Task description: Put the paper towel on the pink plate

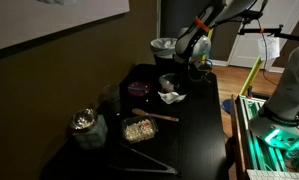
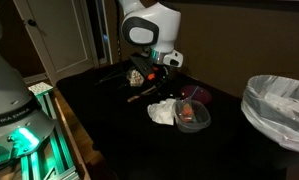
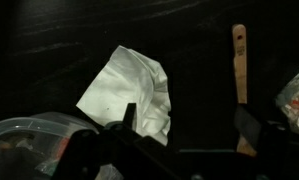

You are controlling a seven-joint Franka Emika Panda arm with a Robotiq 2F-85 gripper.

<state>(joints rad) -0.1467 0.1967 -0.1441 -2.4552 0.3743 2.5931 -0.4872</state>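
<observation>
I need to move my gripper down and to the left in the wrist view next, onto the white paper towel's lower edge (image 3: 155,124), because one finger is still near the spatula (image 3: 239,62).
The white paper towel (image 3: 127,88) lies crumpled on the dark table; it shows in both exterior views (image 1: 171,97) (image 2: 163,112). My gripper (image 3: 189,125) hovers above it, open and empty. One finger sits over the towel's edge and the other is near a wooden spatula (image 3: 239,62). The gripper also shows in both exterior views (image 1: 177,72) (image 2: 165,68). A small pinkish-purple dish (image 1: 139,88), probably the pink plate, sits on the table beside the towel. It is out of the wrist view.
A clear plastic container (image 2: 194,116) (image 3: 29,145) sits right next to the towel. A bin with a white liner (image 2: 279,105) (image 1: 164,47) stands beyond the table. A tub of nuts (image 1: 139,128) and a jar (image 1: 86,125) are at the near end.
</observation>
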